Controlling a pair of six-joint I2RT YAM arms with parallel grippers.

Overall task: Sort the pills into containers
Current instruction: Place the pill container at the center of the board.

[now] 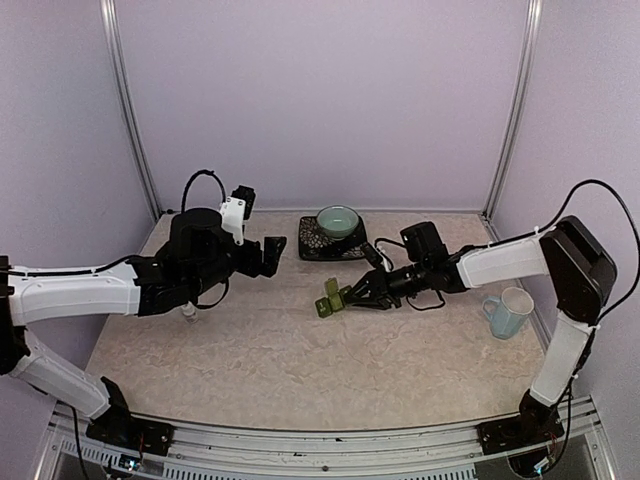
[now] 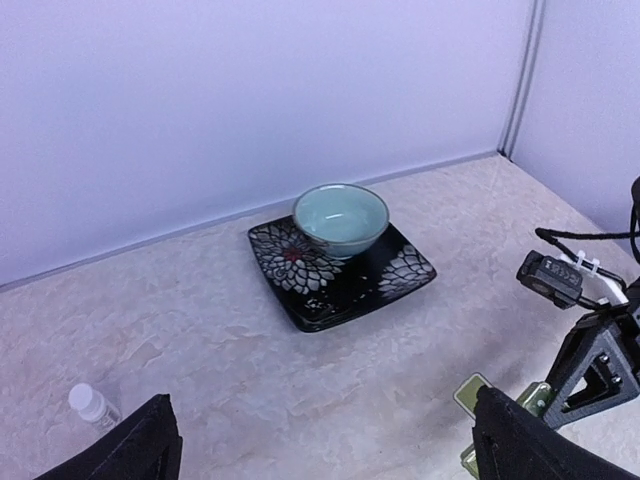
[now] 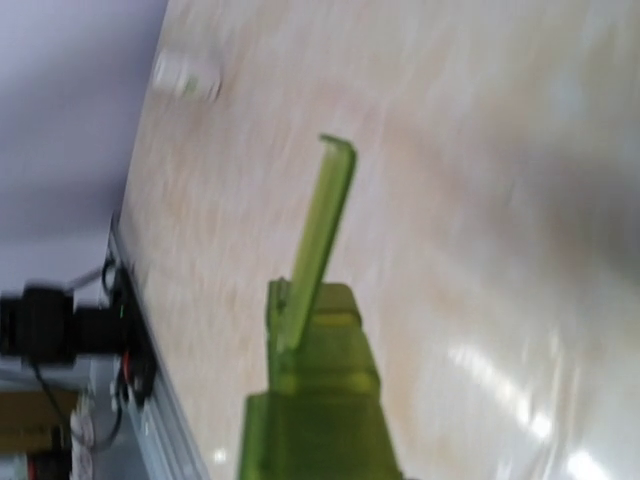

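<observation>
I should move my right gripper outward and down until the pill container rests on the bare tabletop before the plate, then let go of the container's end, because the container is still held above the tabletop.
The containers (image 1: 328,299) are a green strip of small joined compartments, held just above the table centre with one lid (image 3: 325,230) standing open. My right gripper (image 1: 347,296) is shut on the strip's end; in the right wrist view the containers (image 3: 315,400) fill the lower middle and hide the fingers. My left gripper (image 1: 273,247) hangs open and empty left of the plate; in its own view the left gripper (image 2: 325,425) shows dark fingertips (image 2: 140,445) at both lower corners, the containers (image 2: 474,392) beside the right one. No pills are in view.
A teal bowl (image 1: 337,220) sits on a black flowered plate (image 1: 318,245) at the back centre. A small clear bottle with a white cap (image 1: 187,313) stands under my left arm. A pale blue mug (image 1: 508,311) stands at the right, near my right arm.
</observation>
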